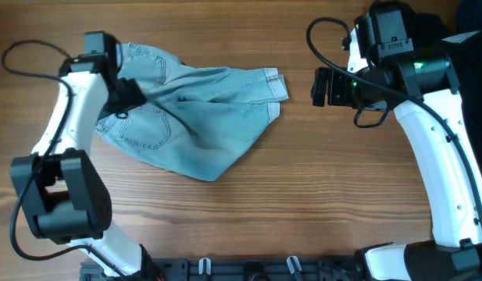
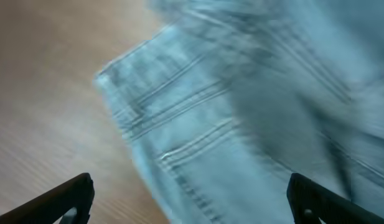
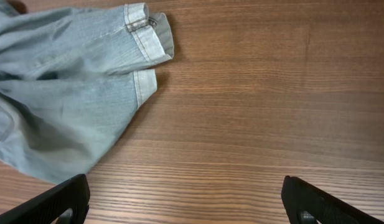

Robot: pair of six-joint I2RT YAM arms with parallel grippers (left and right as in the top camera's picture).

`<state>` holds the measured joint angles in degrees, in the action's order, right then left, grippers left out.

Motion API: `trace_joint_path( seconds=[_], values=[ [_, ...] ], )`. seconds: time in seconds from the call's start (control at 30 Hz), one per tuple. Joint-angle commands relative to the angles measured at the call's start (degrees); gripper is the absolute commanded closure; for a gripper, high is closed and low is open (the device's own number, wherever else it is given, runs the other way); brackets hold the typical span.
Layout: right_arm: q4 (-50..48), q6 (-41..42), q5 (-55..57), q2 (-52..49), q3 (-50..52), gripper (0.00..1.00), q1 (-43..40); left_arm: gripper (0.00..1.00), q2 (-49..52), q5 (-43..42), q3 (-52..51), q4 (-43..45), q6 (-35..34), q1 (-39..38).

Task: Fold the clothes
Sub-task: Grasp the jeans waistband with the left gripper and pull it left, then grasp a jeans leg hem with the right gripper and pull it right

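Observation:
Next, my left gripper moves its open fingers over and down onto the waistband's near corner (image 1: pixel 104 128) (image 2: pixel 120 93), which lies below it and to its left in the overhead view.
The light blue jeans (image 1: pixel 198 117) lie crumpled on the wooden table (image 1: pixel 303 195), waistband at the left, cuffed hems (image 1: pixel 276 84) at the right. My left gripper (image 1: pixel 125 100) hovers over the waistband and pocket area, open and empty; in the left wrist view the denim seams (image 2: pixel 198 143) fill the frame between its jaws (image 2: pixel 192 202). My right gripper (image 1: pixel 322 87) is open and empty, just right of the cuffed hems. The right wrist view shows the cuffs (image 3: pixel 145 31) at upper left and bare wood between its jaws (image 3: pixel 185 202).
Dark blue fabric (image 1: pixel 471 16) sits at the top right corner behind the right arm. A black rail (image 1: pixel 248 269) runs along the front edge of the table. Cables loop off both arms.

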<state>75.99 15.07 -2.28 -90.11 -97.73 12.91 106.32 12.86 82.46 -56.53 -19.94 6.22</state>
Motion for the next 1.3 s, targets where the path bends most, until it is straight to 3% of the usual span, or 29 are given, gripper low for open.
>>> trace_joint_path(
  seconds=[0.0, 0.1, 0.2, 0.23, 0.43, 0.5, 0.57, 0.63, 0.7, 0.87, 1.0, 1.1, 1.2, 1.27],
  values=[
    [0.20, -1.64, 1.01, -0.46, 0.37, 0.00, -0.28, 0.00, 0.09, 2.54, -0.26, -5.77, -10.45, 7.23],
    [-0.24, -1.60, 1.01, -0.46, 0.37, 0.00, -0.28, 0.00, 0.46, -5.22, -3.26, -0.94, -8.35, 15.58],
    [-0.28, -1.42, 0.98, -0.46, 0.37, 0.01, -0.28, 0.30, 1.38, -15.43, -5.16, 6.12, -2.93, 20.52],
    [-0.26, -1.33, 0.98, -0.46, 0.37, 0.00, -0.28, 0.34, 1.86, -15.41, -5.20, 6.84, -2.67, 21.00],
    [-0.24, -0.92, 0.96, -0.46, 0.37, 0.00, -0.28, 0.24, 6.73, -19.76, -5.22, 10.10, 0.48, 20.63],
    [-0.15, -0.92, 0.96, -0.46, 0.37, 0.00, -0.28, 0.25, 8.98, -20.15, -5.22, 10.34, 0.50, 20.33],
    [-0.07, -0.96, 0.98, -0.46, 0.37, 0.00, -0.28, 0.39, 10.67, -20.96, -5.22, 10.69, 0.50, 20.24],
    [-0.07, -0.96, 0.98, -0.46, 0.37, 0.00, -0.28, 0.58, 10.88, -21.22, -5.22, 10.84, 0.48, 20.24],
    [-0.11, -0.98, 1.01, -0.46, 0.37, 0.00, -0.28, 0.96, 10.86, -21.20, -5.22, 10.38, 0.46, 20.26],
    [-1.27, 0.35, 2.95, -0.46, 0.37, 0.00, -0.28, 0.96, 0.90, -21.22, -5.20, 2.97, -3.76, 23.52],
    [-5.79, 2.84, 0.79, -2.38, 1.38, 0.00, -0.28, 0.96, -22.03, -21.42, -5.20, 1.62, -6.27, 26.67],
    [-12.07, -5.73, -11.30, -7.96, 5.22, 0.00, -0.22, 0.96, -33.03, -21.38, -5.20, 1.33, -6.25, 26.14],
    [-17.33, -15.30, -25.64, -12.98, 8.13, 0.02, 0.26, 0.96, -35.34, -21.40, -5.20, -0.02, -6.23, 26.14],
    [-19.04, -17.22, -29.16, -15.52, 8.31, 0.01, 2.08, 0.96, -35.06, -21.40, -5.20, -1.31, -6.23, 26.14]
  ],
)
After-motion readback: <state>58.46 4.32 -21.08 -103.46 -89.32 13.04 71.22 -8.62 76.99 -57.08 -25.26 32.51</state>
